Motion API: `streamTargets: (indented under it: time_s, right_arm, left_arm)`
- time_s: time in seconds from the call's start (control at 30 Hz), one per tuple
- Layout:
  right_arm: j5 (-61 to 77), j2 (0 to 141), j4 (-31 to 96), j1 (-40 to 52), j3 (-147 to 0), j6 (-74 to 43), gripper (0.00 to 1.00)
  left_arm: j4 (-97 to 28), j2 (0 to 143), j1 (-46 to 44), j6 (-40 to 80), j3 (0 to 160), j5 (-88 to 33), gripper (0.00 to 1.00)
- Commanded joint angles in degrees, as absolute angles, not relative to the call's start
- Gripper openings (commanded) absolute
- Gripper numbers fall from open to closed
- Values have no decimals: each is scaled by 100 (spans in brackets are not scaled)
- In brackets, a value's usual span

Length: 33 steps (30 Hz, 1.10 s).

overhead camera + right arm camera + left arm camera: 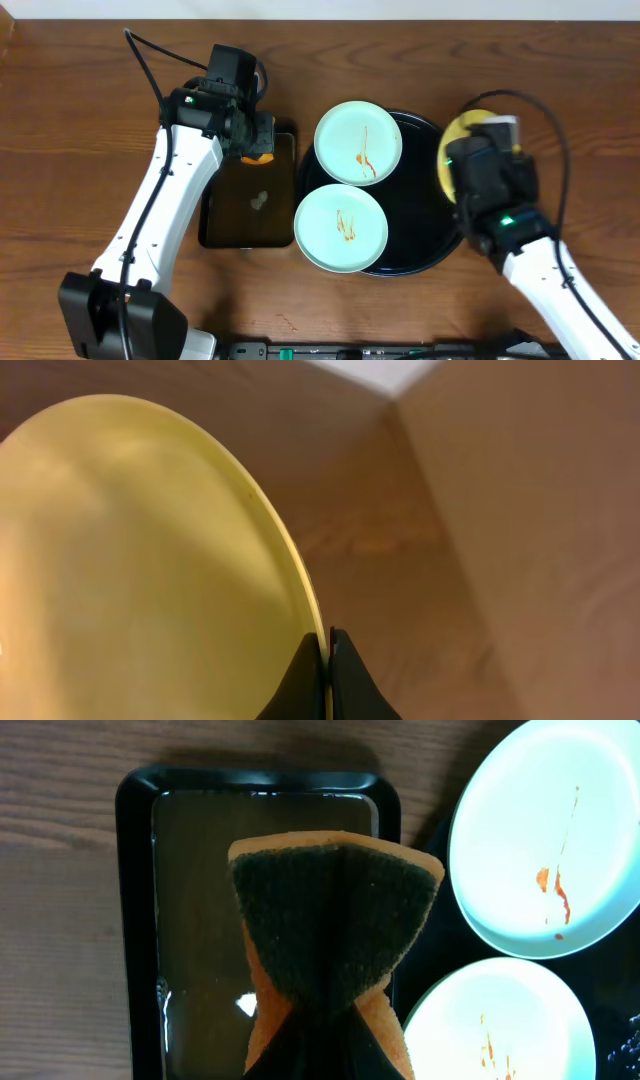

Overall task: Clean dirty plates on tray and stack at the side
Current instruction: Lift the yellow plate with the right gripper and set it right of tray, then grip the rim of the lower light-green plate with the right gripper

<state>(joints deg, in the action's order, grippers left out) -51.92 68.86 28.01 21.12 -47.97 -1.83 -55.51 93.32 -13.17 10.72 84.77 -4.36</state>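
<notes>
The wooden table below is bare. I should next move my right gripper to its right in the overhead view, lower the plate there and let go of it.
Two pale mint-blue plates with orange-brown streaks lie on the left part of the round black tray [420, 200], one at the back [358, 143] and one in front [341, 228]. Both also show in the left wrist view, the back plate [545, 840] and the front plate [500, 1020]. My left gripper [255, 135] is shut on an orange sponge [335, 920] with a dark scouring face, held over the small rectangular tray [135, 920]. My right gripper [328, 645] is shut on the rim of the pale yellow plate [150, 560], which is lifted and tilted at the round tray's right edge [455, 140].
The rectangular black tray [248, 205] holds a film of water and stands just left of the round tray. Bare wooden table lies to the left and the right. Cables run behind both arms.
</notes>
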Motion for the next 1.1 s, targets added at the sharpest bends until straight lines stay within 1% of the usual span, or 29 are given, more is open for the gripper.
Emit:
streamTargets:
  time_s: [0.0, 0.07, 0.13, 0.27, 0.4, 0.53, 0.57, 0.6, 0.63, 0.67, 0.7, 0.73, 0.8, 0.83, 0.87, 0.93, 1.0, 1.07]
  right_arm:
    - [-4106, 6973, 2934, 939, -4869, -1446, 1]
    - [-3621, 7017, 2961, 329, -4869, -1640, 1]
    - [-2952, 7116, 2965, -617, -4869, -2110, 1]
    - [-2274, 7352, 2958, -1627, -4869, -2534, 1]
    - [-1883, 7900, 2912, -2408, -4869, -2622, 1]
    - [-1776, 8313, 2840, -2764, -4869, -2613, 1]
    - [-1647, 8344, 2777, -2805, -4869, -2609, 3]
    - [-1350, 8340, 2694, -2816, -4869, -2539, 19]
    - [-1177, 8320, 2659, -2814, -4871, -2425, 32]
    - [-714, 8267, 2602, -2801, -4873, -2252, 46]
    - [-239, 8200, 2591, -2781, -4877, -2139, 50]
    - [589, 8068, 2611, -2724, -4877, -1855, 54]
    - [1940, 7839, 2810, -2541, -4877, -1409, 58]
    - [2692, 7703, 3063, -2353, -4875, -1205, 59]
    - [3100, 7631, 3297, -2169, -4875, -1055, 59]
    - [3518, 7590, 3719, -1826, -4875, -996, 59]
    - [3529, 7616, 4241, -1162, -4836, -869, 61]
    - [3330, 7647, 4431, -508, -4711, -825, 61]
  left_arm:
    - [-5594, 9227, -1293, 1129, 8444, -427, 7]
    - [-5610, 9227, -1293, 1129, 8444, -427, 8]
    - [-5610, 9227, -1293, 1129, 8444, -427, 7]
    - [-5610, 9227, -1293, 1129, 8444, -427, 8]
    - [-5610, 9227, -1293, 1129, 8444, -427, 7]
    - [-5610, 9227, -1293, 1129, 8444, -427, 7]
    - [-5610, 9227, -1293, 1129, 8444, -427, 7]
    - [-5610, 9227, -1293, 1129, 8444, -427, 7]
    - [-5610, 9227, -1293, 1129, 8444, -427, 7]
    - [-5610, 9227, -1293, 1129, 8444, -427, 7]
    - [-5610, 9227, -1293, 1129, 8444, -427, 7]
    - [-5612, 9227, -1293, 1129, 8444, -427, 7]
    - [-5610, 9227, -1293, 1129, 8444, -427, 7]
    - [-5610, 9229, -1293, 1129, 8444, -427, 7]
    - [-5610, 9229, -1293, 1129, 8444, -427, 8]
    - [-5610, 9231, -1293, 1129, 8444, -427, 7]
    - [-5610, 9231, -1293, 1129, 8444, -427, 7]
    - [-5610, 9231, -1293, 1129, 8444, -427, 8]
